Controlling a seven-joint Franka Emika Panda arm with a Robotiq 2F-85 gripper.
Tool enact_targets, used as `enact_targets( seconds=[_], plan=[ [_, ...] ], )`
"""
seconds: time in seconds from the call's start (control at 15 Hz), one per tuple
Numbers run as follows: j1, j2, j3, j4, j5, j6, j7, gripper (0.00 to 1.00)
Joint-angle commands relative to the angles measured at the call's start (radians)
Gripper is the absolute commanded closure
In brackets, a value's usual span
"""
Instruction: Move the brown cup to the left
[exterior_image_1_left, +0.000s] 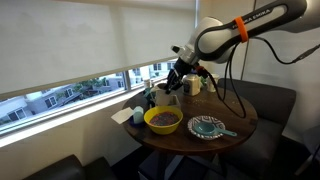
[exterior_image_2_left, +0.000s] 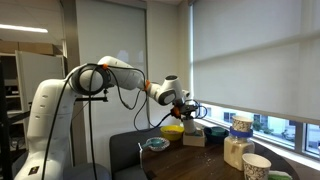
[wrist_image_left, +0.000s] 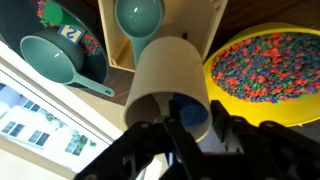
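Note:
The cup hangs over the wooden box (exterior_image_2_left: 194, 139) (wrist_image_left: 188, 20) beside the yellow bowl, so I will lower my gripper toward that box and let go of the cup's rim.
The brown cup (wrist_image_left: 165, 75) is a tan paper cup with a blue inside. In the wrist view its open mouth faces the camera. My gripper (wrist_image_left: 186, 135) is shut on the cup's rim, with one black finger inside the mouth and one outside. In both exterior views the gripper (exterior_image_1_left: 172, 84) (exterior_image_2_left: 190, 107) hangs just above the window side of the round wooden table (exterior_image_1_left: 235, 134). The cup itself is plain to see there, just above the wooden box.
A yellow bowl of coloured bits (wrist_image_left: 272, 68) (exterior_image_1_left: 162, 120) lies right beside the cup. A teal bowl with a scoop (wrist_image_left: 60, 50) and a wooden box holding a teal scoop (wrist_image_left: 140, 15) are close behind. A white plate (exterior_image_1_left: 207, 126), a patterned cup (exterior_image_2_left: 256, 166) and a jar (exterior_image_2_left: 238, 140) also stand on the table.

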Motion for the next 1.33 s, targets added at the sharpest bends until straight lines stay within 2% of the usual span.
enact_targets(
  seconds=[0.0,0.6,0.67,0.73,0.8,0.87,1.0,1.13,1.27],
  plan=[
    [-0.041,0.043,0.033,0.059,0.066,-0.035,-0.054,0.89],
    [-0.078,0.082,0.013,0.067,0.022,-0.141,-0.009,0.89],
    [-0.078,0.083,0.013,0.072,0.02,-0.154,0.002,0.76],
    [-0.079,0.077,0.017,0.07,0.023,-0.154,0.0,0.39],
    [-0.08,0.061,0.023,0.072,0.038,-0.157,-0.007,0.38],
    [-0.082,0.039,0.032,0.069,0.056,-0.159,-0.02,0.33],
    [-0.086,-0.026,0.049,0.052,0.094,-0.149,-0.048,0.19],
    [-0.096,-0.139,0.062,0.001,0.185,-0.165,-0.105,0.05],
    [-0.099,-0.231,0.045,-0.02,0.322,-0.309,-0.236,0.0]
  ],
)
